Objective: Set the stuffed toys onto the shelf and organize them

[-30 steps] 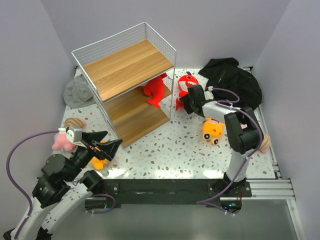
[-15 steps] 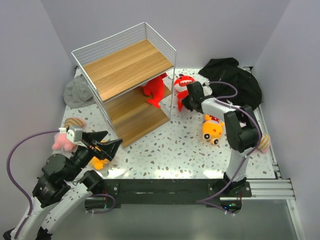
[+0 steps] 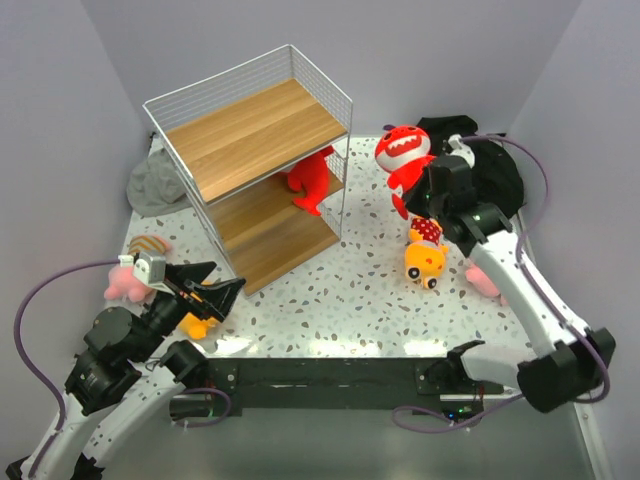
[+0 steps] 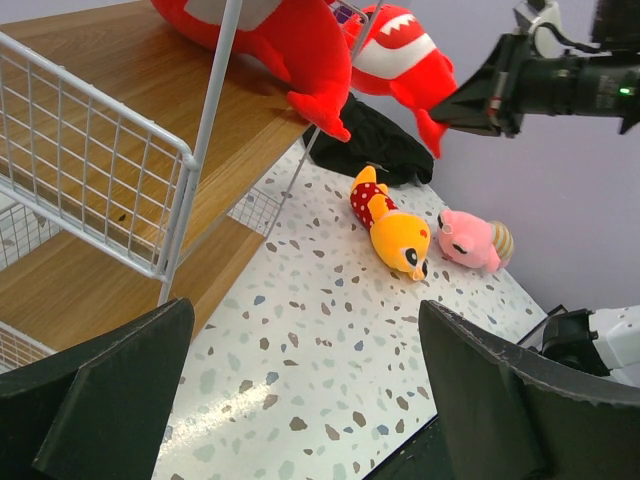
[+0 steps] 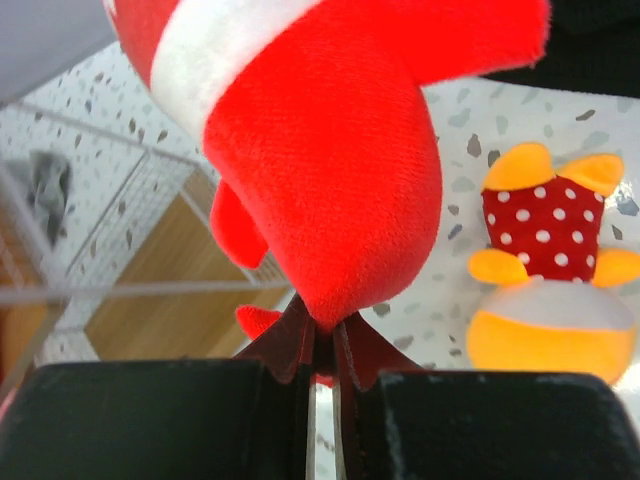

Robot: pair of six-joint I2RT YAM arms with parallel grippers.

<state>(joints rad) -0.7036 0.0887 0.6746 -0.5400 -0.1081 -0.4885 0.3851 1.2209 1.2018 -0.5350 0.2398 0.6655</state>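
Note:
Next, my right gripper swings left in the top view to the middle board's bare part (image 3: pixel 248 208) beside the other shark, turning shelfward, and releases.
My right gripper (image 3: pixel 413 198) (image 5: pixel 322 338) is shut on the tail of a red shark (image 3: pixel 402 152) (image 5: pixel 320 150), which hangs in the air to the right of the shelf (image 3: pixel 250 165). A second red shark (image 3: pixel 310 180) (image 4: pixel 270 40) lies on the shelf's middle board. On the table below the held shark lies a yellow doll (image 3: pixel 425 255) (image 5: pixel 555 270), with a pink toy (image 3: pixel 487 283) (image 4: pixel 470 240) beside it. At the front left my left gripper (image 3: pixel 215 290) (image 4: pixel 305 390) stands open and holds nothing. Another yellow doll (image 3: pixel 197 325) lies under it. Another pink toy (image 3: pixel 125 285) lies to its left.
A black cloth heap (image 3: pixel 480 165) lies at the back right, behind the right arm. A grey hat (image 3: pixel 158 185) sits left of the shelf. The shelf's top board (image 3: pixel 255 130) holds nothing.
The right gripper has shut on the red shark's tail and lifted it off the table, up and to the right of the shelf. The left arm has not moved.

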